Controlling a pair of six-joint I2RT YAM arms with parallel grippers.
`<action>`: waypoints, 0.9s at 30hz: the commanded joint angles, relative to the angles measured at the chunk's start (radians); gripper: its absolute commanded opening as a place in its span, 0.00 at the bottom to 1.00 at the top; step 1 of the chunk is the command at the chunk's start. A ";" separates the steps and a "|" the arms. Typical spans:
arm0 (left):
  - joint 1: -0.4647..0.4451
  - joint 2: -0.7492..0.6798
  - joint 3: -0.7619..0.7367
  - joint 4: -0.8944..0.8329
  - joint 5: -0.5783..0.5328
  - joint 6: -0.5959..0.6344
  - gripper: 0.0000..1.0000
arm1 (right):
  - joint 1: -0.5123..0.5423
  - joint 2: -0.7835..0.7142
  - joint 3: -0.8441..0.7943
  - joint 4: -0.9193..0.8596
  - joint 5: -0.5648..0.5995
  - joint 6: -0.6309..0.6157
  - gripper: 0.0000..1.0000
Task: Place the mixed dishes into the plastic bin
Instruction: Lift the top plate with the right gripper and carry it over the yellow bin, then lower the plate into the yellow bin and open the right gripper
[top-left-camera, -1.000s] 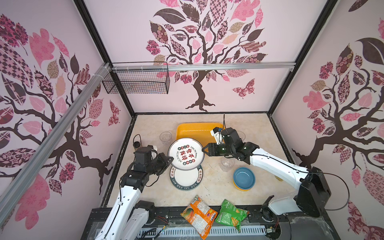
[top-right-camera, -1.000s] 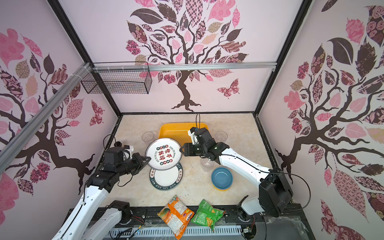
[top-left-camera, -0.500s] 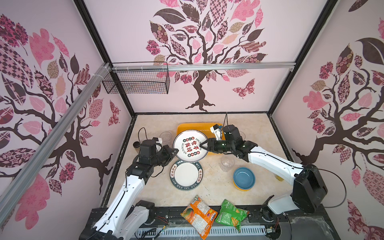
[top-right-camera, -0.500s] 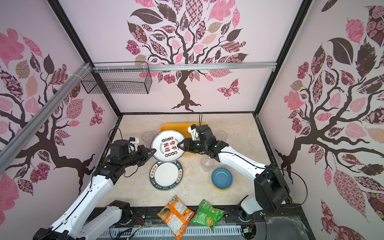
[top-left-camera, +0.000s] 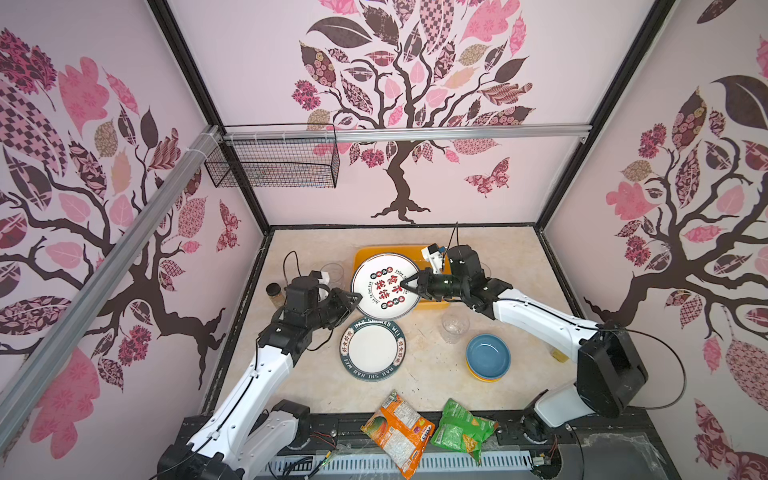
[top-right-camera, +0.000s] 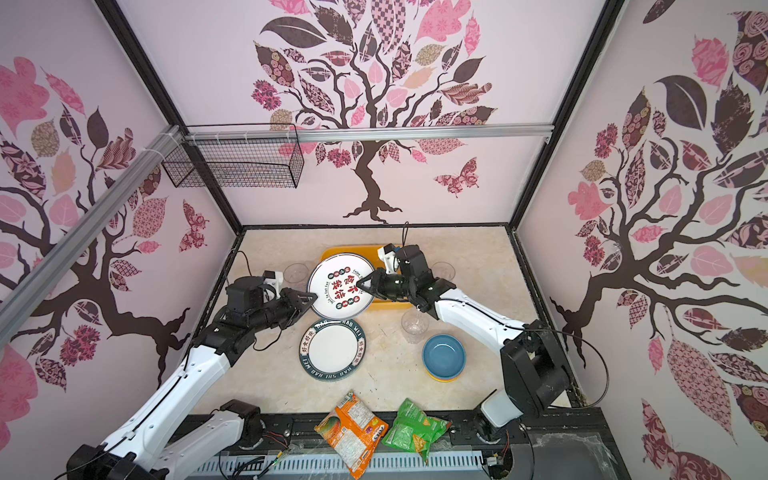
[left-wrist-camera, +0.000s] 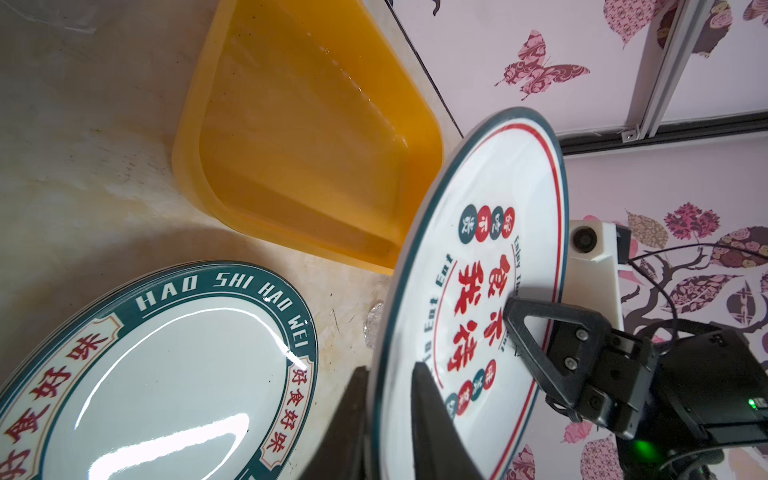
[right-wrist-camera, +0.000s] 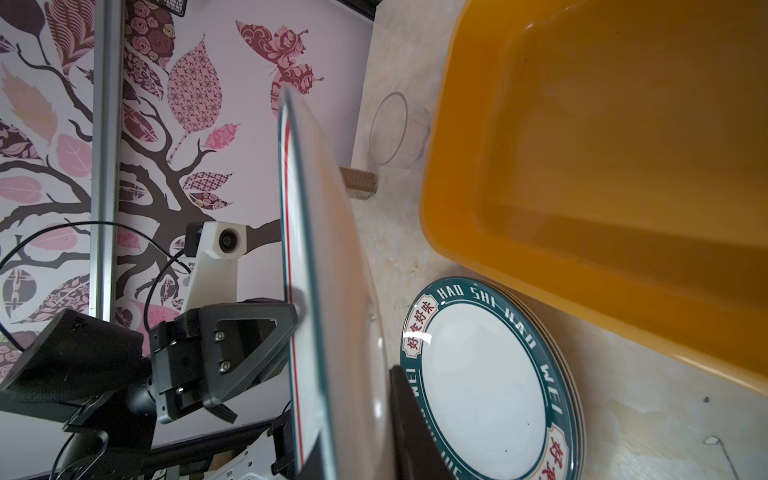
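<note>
The bin's empty bottom is outward of my right gripper and below it, so my gripper should next move outward and down into the bin (top-left-camera: 397, 250) to release the plate's rim.
A white plate with red-black Chinese characters (top-left-camera: 384, 286) (top-right-camera: 340, 286) hangs tilted over the front left part of the yellow-orange plastic bin (top-left-camera: 397, 250) (left-wrist-camera: 187, 124) (right-wrist-camera: 582, 166). My right gripper (top-left-camera: 409, 284) (top-right-camera: 363, 282) (right-wrist-camera: 357, 399) is shut on the plate's right rim. My left gripper (top-left-camera: 353, 297) (top-right-camera: 309, 296) (left-wrist-camera: 388, 370) straddles the left rim with its jaws slightly parted. A stack of green-rimmed plates (top-left-camera: 372, 348) lies on the table just in front. A blue bowl (top-left-camera: 487, 355) sits nested in a yellow one at the front right. A clear cup (top-left-camera: 455, 326) stands near it.
Another clear cup (top-left-camera: 332, 272) stands left of the bin, with a dark-lidded spice jar (top-left-camera: 274, 291) by the left wall. Orange (top-left-camera: 397, 432) and green (top-left-camera: 461, 432) snack bags lie at the front edge. A black wire basket (top-left-camera: 274, 166) hangs on the back rail.
Both arms carried the plate back and right, from over the green-rimmed plates to over the bin. The right gripper closed on its right rim, and the left jaws loosened.
</note>
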 joint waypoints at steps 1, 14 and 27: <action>0.006 -0.032 0.048 -0.025 -0.058 0.032 0.30 | -0.036 0.040 0.023 0.019 0.055 -0.019 0.06; 0.115 -0.192 -0.061 -0.152 -0.040 0.040 0.35 | -0.109 0.286 0.172 0.073 0.100 -0.004 0.04; 0.114 -0.246 -0.149 -0.192 -0.014 0.031 0.44 | -0.110 0.525 0.343 0.086 0.091 0.037 0.04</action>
